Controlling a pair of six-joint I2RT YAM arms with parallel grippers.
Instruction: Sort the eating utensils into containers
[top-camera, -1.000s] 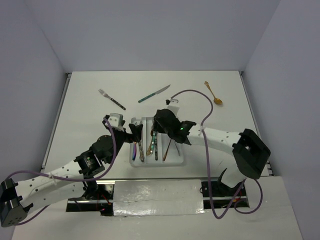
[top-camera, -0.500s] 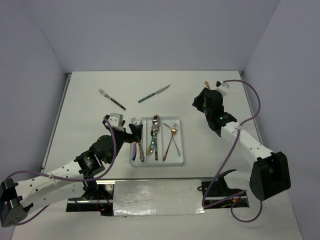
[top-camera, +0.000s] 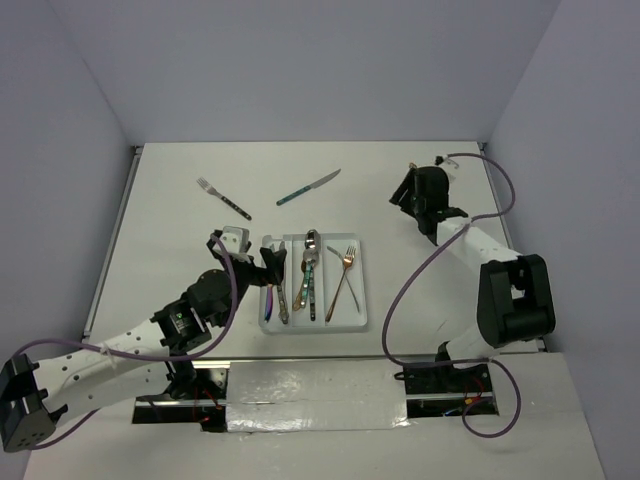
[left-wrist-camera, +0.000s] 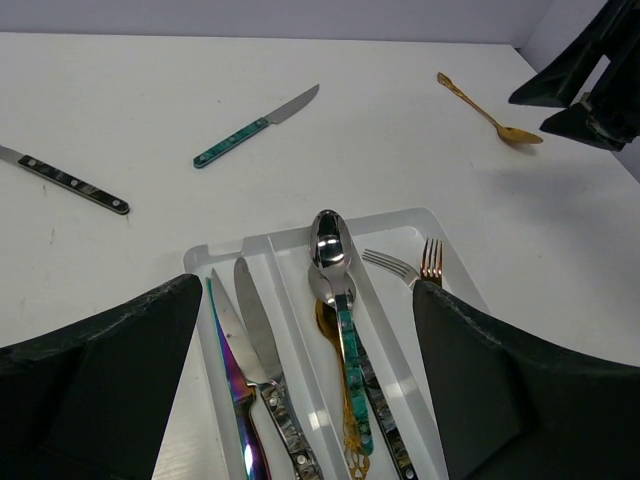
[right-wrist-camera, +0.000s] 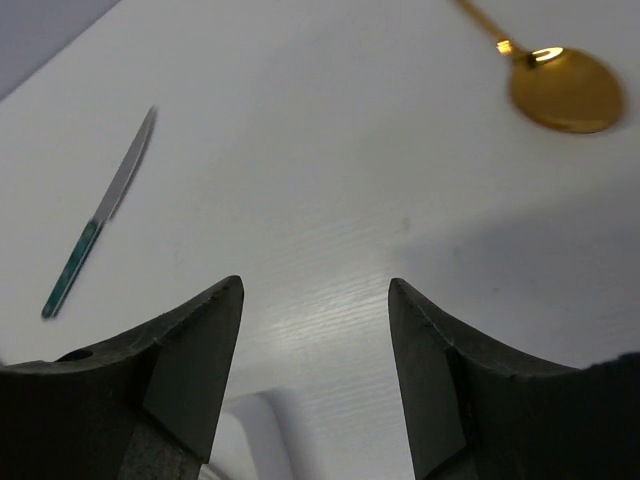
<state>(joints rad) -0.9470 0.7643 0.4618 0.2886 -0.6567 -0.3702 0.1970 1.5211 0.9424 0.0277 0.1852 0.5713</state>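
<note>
The gold spoon's bowl (right-wrist-camera: 570, 92) lies below my right gripper, to the right in the wrist view, still outside the tray. My right gripper lowers that way onto it next.
The white tray (top-camera: 362, 300) (left-wrist-camera: 200, 258) holds several utensils. An iridescent knife (left-wrist-camera: 232, 375) and a silver knife lie in its left container. Spoons (left-wrist-camera: 328, 245) fill the middle one, and a copper fork (left-wrist-camera: 431, 258) and a silver fork the right one. My left gripper (top-camera: 272, 268) (left-wrist-camera: 308, 300) hangs open over the tray's near end, empty. On the table lie a teal-handled knife (top-camera: 308, 187) (right-wrist-camera: 95, 215), a dark-handled fork (top-camera: 223, 199) (left-wrist-camera: 65, 180) and a gold spoon (left-wrist-camera: 495, 112) (right-wrist-camera: 565, 88). My right gripper (top-camera: 405, 197) (right-wrist-camera: 315, 290) is open and empty, low beside the gold spoon.
Grey walls close off the table at the back and both sides. The right arm's purple cable (top-camera: 405, 290) loops over the table right of the tray. Both arm bases stand on the near edge.
The right arm has swung from over the tray to the back right, beside the gold spoon, and its jaws have widened. The forks in the right container now show. The left arm barely moved.
</note>
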